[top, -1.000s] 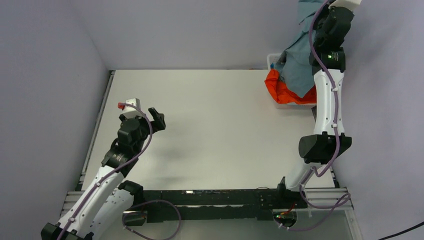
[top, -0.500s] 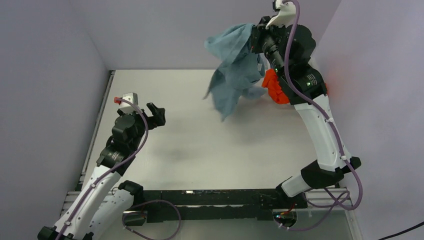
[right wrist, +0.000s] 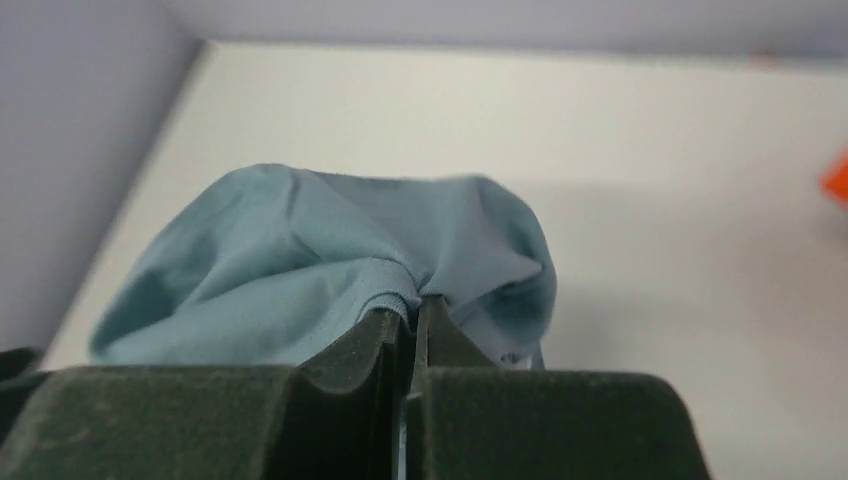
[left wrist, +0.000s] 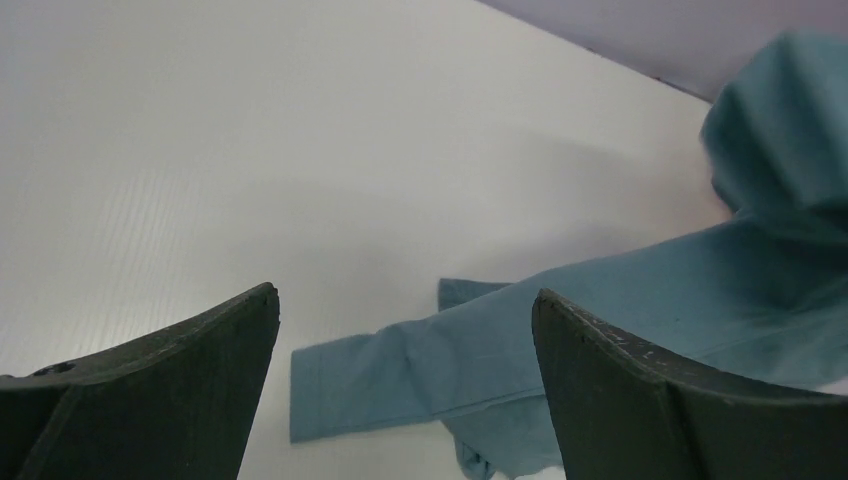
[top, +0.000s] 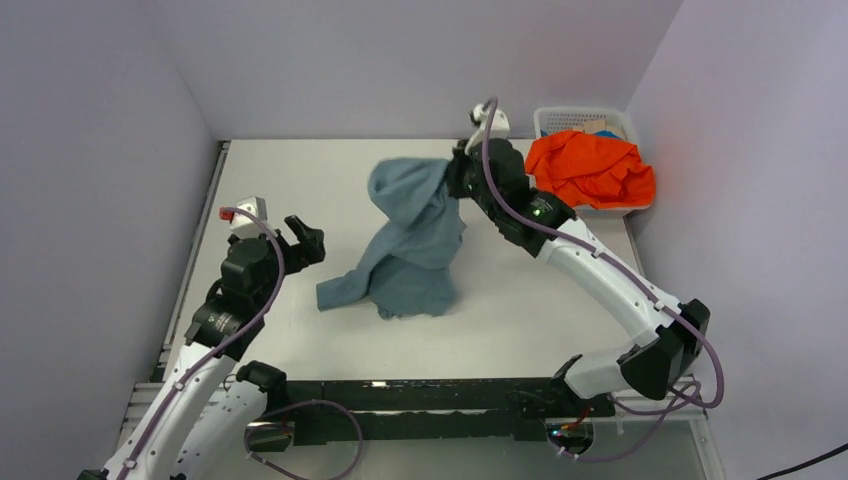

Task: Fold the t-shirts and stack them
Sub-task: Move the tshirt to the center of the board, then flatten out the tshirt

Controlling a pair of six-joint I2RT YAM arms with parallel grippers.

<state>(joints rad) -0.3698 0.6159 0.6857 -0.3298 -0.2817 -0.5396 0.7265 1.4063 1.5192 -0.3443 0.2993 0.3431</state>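
I need to move my left gripper down and slightly to the right in the top view next, onto the sleeve's outer end (top: 329, 293) (left wrist: 318, 393), which sticks out clear of the heap.
A slate blue-grey t-shirt (top: 412, 240) hangs in a bunch over the middle of the table, its lower folds and one sleeve (left wrist: 380, 375) resting on the surface. My right gripper (top: 455, 175) is shut on its ribbed edge (right wrist: 395, 290) at the top of the bunch. An orange t-shirt (top: 588, 168) lies heaped in the white mesh basket (top: 585, 116) at the back right. My left gripper (top: 308, 235) stands open above the table's left side, a little left of the sleeve, with nothing between its fingers (left wrist: 180, 370).
The white table (top: 300, 170) has a rail along its left edge (top: 198, 240) and a black bar (top: 420, 395) along the near edge by the arm bases. Lavender walls close in the back and both sides.
My right arm has swung the blue-grey t-shirt from above the basket leftward and down, so its lower part now rests on the table's middle. The left arm shifted slightly.
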